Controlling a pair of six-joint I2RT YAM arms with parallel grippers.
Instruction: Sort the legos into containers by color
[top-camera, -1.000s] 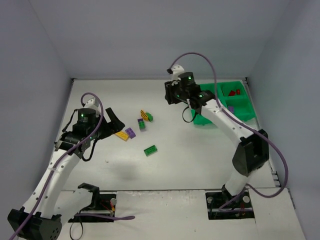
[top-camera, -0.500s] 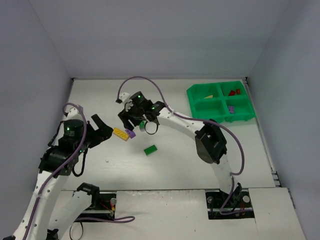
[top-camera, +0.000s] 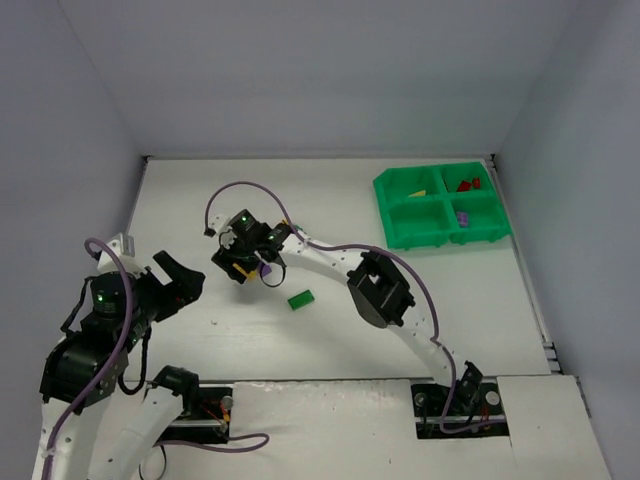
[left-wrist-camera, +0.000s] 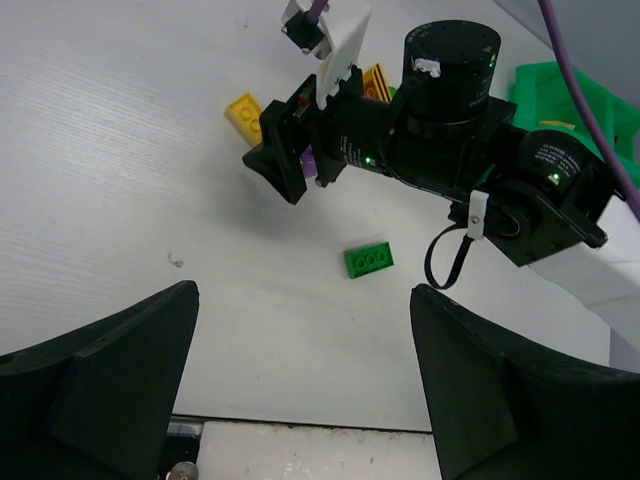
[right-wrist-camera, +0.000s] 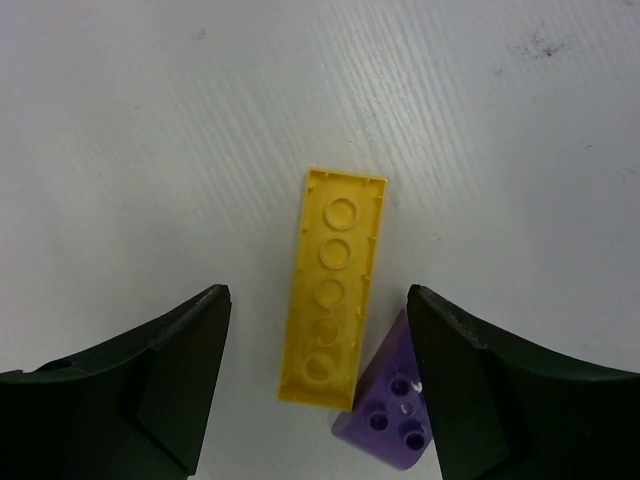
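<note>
The long yellow lego is below my right gripper, lined up between its open fingers, so they will next go down and close on the long sides of the long yellow lego.
My right gripper is open and hangs low over a long yellow lego lying flat between its fingers, clear of both. A purple lego touches that brick's near corner, close to the right finger. From above, the right gripper covers most of the yellow brick and the purple lego peeks out beside it. A green lego lies alone nearer to me. My left gripper is open and empty, at the near left. The green tray of containers sits at the far right.
The tray's compartments hold a yellow brick, red bricks and a purple brick. In the left wrist view a striped yellow brick shows behind the right arm, which stretches across the table's middle.
My right arm has swung from the tray leftwards to the loose bricks and opened its jaws over the yellow one. The left arm has drawn back towards the near left.
</note>
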